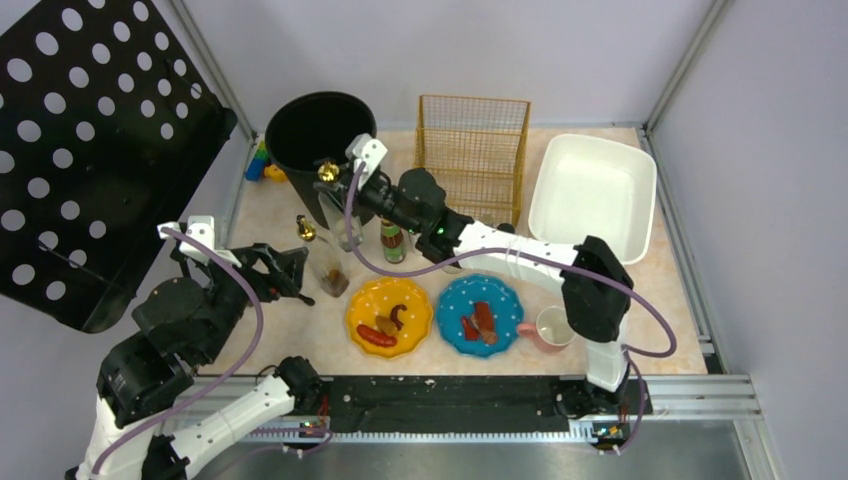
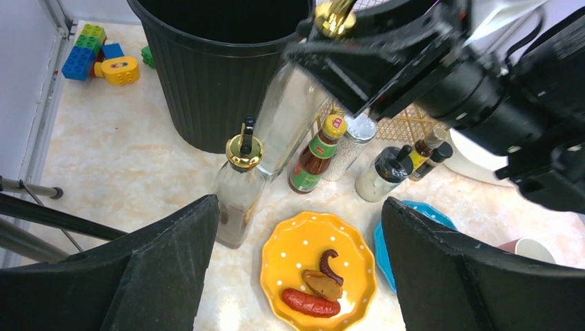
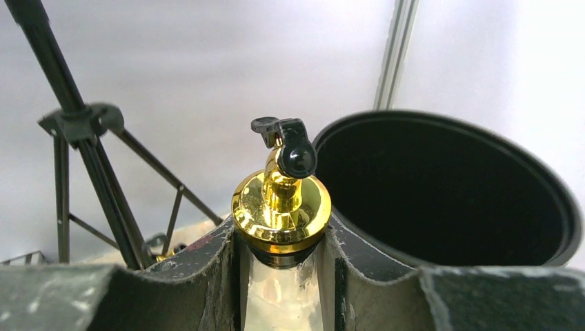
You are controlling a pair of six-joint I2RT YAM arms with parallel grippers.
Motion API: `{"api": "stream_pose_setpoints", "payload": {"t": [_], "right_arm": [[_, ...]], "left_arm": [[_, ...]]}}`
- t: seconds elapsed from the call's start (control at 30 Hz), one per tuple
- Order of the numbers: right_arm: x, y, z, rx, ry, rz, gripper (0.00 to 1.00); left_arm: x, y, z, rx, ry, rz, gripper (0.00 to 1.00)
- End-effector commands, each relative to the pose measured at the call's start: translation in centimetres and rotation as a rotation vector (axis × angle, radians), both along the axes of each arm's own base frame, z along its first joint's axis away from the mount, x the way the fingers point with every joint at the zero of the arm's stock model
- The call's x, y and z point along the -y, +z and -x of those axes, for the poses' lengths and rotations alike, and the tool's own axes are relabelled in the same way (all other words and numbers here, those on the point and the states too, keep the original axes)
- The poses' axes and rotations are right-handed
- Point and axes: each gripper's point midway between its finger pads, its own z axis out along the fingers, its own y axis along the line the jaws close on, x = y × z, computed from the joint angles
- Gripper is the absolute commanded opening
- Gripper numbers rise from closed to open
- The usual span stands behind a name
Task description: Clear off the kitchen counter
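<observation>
The wire basket is empty, so next my right gripper will lift outward past the black bin [image 1: 320, 125] and bring the bottle down into the basket's far bin-side corner [image 1: 433, 117] to let it go.
My right gripper [image 3: 283, 252] is shut on the neck of a clear glass oil bottle [image 3: 281, 207] with a gold pourer. The bottle [image 1: 335, 212] stands tilted beside the black bin [image 1: 320, 125], over the kitchen counter [image 1: 265, 215]. A second gold-capped oil bottle [image 2: 238, 196] stands on the counter just left of a yellow plate [image 2: 314, 252] of food scraps. My left gripper [image 2: 300, 207] hangs open to the left of that plate with nothing between its fingers; from above it [image 1: 292, 275] sits left of the standing bottle.
A yellow-capped sauce bottle [image 2: 316, 155], a white shaker [image 2: 350, 145] and small dark bottles [image 2: 424, 152] cluster behind the plates. A blue plate [image 1: 480, 312], a pink cup [image 1: 550, 328], a wire basket [image 1: 472, 150], a white tub [image 1: 592, 185] and toy blocks [image 2: 96, 55] share the counter.
</observation>
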Motion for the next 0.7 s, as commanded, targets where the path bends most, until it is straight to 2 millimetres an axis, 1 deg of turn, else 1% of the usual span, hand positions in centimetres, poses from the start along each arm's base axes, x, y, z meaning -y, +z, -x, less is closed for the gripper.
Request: {"api": "stream_pose_setpoints", "payload": {"t": [0.0,0.1,0.33,0.5,0.67], "right_arm": [[5.5,16.7,2.7,0.173,-0.04,-0.25,0.0],[7.4,18.9,2.7,0.171,-0.08,-0.248,0.0],[13.7,23.4,1.1,0.157,-0.254,-0.259,0.0],[18.4,25.7,-1.5,0.131,-0.386,-0.241,0.0],[23.1,27.2,-5.2,0.148,-0.53,-0.237,0.0]], "left_arm": [[-0.3,2.3,0.3,0.071,-0.003,0.044,0.92],[-0.4,2.6,0.3,0.08,0.0,0.051,0.92],[0.1,2.9,0.2,0.089,-0.018,0.066,0.92],[0.8,2.9,-0.2,0.087,-0.036,0.066,0.92],[1.6,2.9,-0.6,0.092,-0.052,0.065,0.92]]}}
